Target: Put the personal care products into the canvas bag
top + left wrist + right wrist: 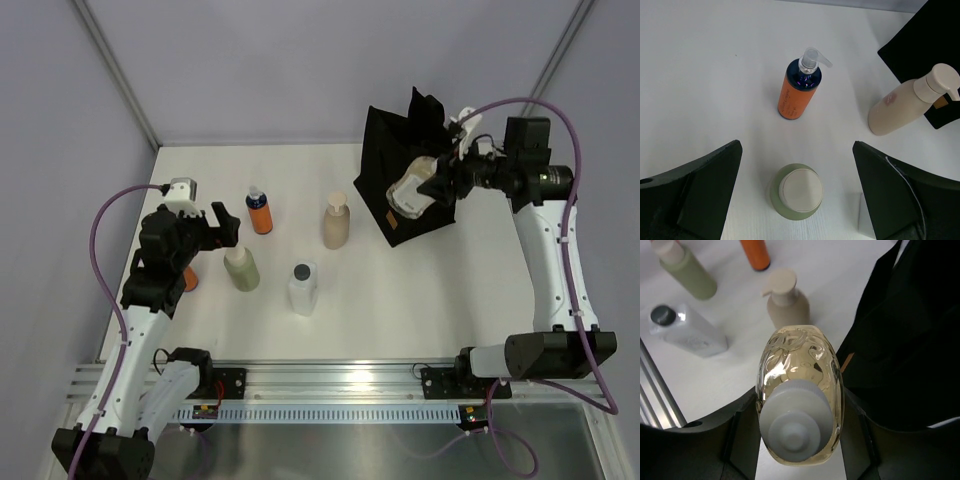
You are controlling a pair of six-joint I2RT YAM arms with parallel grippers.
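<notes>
My right gripper carries the amber-filled bottle outward from the bag's near side over the bag's opening point(421, 130) next, since that opening lies outward. Then it lowers the bottle to release it.
My right gripper point(440, 185) point(799, 437) is shut on the clear amber-filled bottle point(408, 190) point(801, 385), held in the air against the front-left side of the black canvas bag point(400, 140) point(910, 340). My left gripper point(222, 224) point(796, 150) stands open above the olive-green bottle point(241, 268) point(796, 192), its fingers on either side and apart from it. On the table stand an orange bottle with a blue cap point(260, 212) point(798, 90), a beige bottle point(336, 222) point(905, 102) and a white bottle with a black cap point(303, 288) point(687, 332). A second orange bottle point(190, 278) peeks out from behind the left arm.
An aluminium rail point(330, 395) runs along the near edge, carrying both arm bases. Grey walls close off the left, back and right of the white table point(420, 290). The bag stands at the back right with its handles point(428, 108) up.
</notes>
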